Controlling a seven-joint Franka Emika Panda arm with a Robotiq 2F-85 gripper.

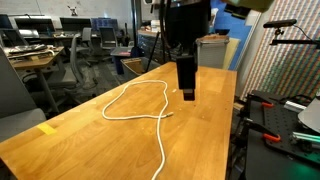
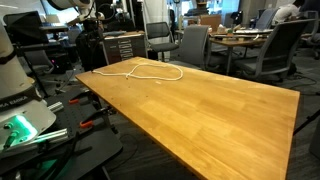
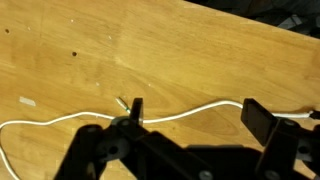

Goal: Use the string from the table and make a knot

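Note:
Next, my gripper shifts to the left in the wrist view and lowers its open fingers around the short dark-tipped end [image 1: 171, 114] [image 3: 121, 103].
The string [image 1: 135, 100] is a thin white cord lying on the light wooden table [image 1: 90, 145]. It forms a loose loop, with a long tail running toward the near edge. The same loop shows at the table's far corner in an exterior view [image 2: 150, 70]. My gripper [image 1: 186, 96] hangs well above the tabletop, beside the loop's end. In the wrist view the gripper [image 3: 198, 115] is open, its two black fingers [image 3: 262, 120] wide apart. The string [image 3: 185, 114] runs flat across the wood between them, held by nothing. A short end [image 3: 122, 102] pokes out by the left finger.
A yellow tape mark [image 1: 47, 128] sits near the table's edge. Office chairs [image 2: 190, 45] and desks stand behind. A grey bin [image 1: 212, 50] is past the far end, and stands and cabling [image 2: 25, 125] crowd the floor beside the table.

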